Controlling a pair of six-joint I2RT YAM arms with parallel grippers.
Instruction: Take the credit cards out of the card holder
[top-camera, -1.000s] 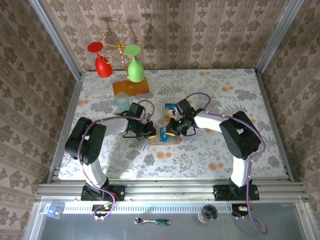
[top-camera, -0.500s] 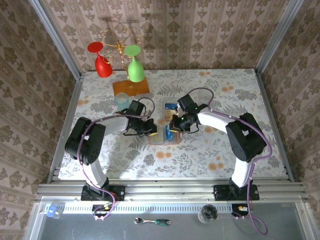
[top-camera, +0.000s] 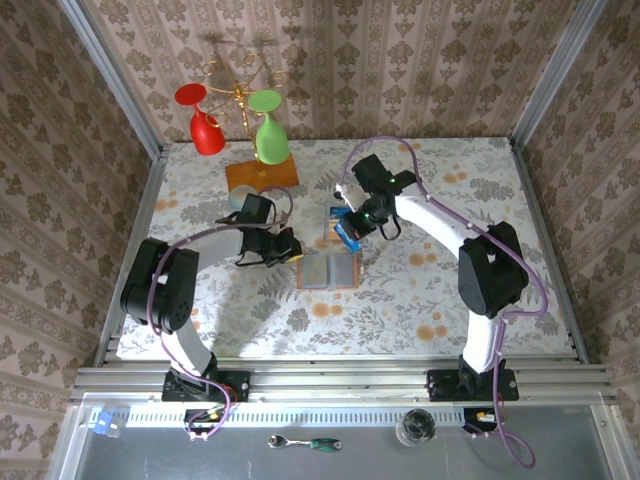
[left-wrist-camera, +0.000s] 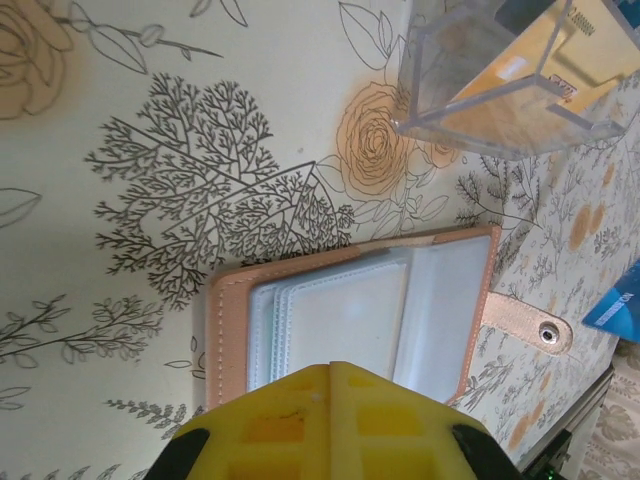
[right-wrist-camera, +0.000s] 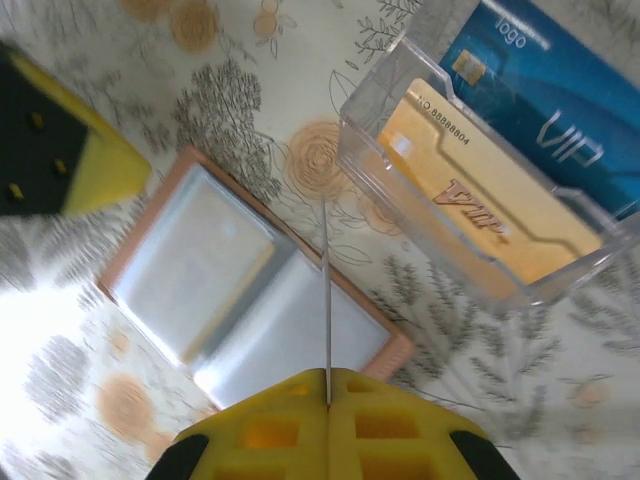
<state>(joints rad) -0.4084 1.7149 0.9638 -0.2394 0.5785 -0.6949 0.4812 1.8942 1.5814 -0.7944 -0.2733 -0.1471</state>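
I need to move my right gripper outward next, turn it, lower it and release my card, because the blue VIP card's slot (top-camera: 337, 211) (right-wrist-camera: 555, 110) is outward and below, and my card is at an angle to it.
The card holder (top-camera: 328, 270) lies open and flat on the floral table, tan-pink with clear pockets (left-wrist-camera: 350, 310) (right-wrist-camera: 240, 290). My right gripper (top-camera: 352, 225) (right-wrist-camera: 328, 375) is raised behind it, shut on a thin credit card (right-wrist-camera: 328, 290) seen edge-on; from above that card (top-camera: 345, 233) looks blue. My left gripper (top-camera: 295, 255) (left-wrist-camera: 331, 368) hovers at the holder's left edge, shut with nothing in it. An orange-tan card (right-wrist-camera: 490, 215) and a blue VIP card (right-wrist-camera: 550, 110) stand in a clear box (top-camera: 340, 213).
A rack base of orange wood (top-camera: 262, 175) holds an upside-down red glass (top-camera: 205, 125) and green glass (top-camera: 270, 135) at the back left. A pale teal cup (top-camera: 243, 203) stands just behind my left arm. Metal rails edge the table.
My right gripper has closed fully and lifted back from the card holder toward the clear box with a card. My left gripper has slid left off the holder.
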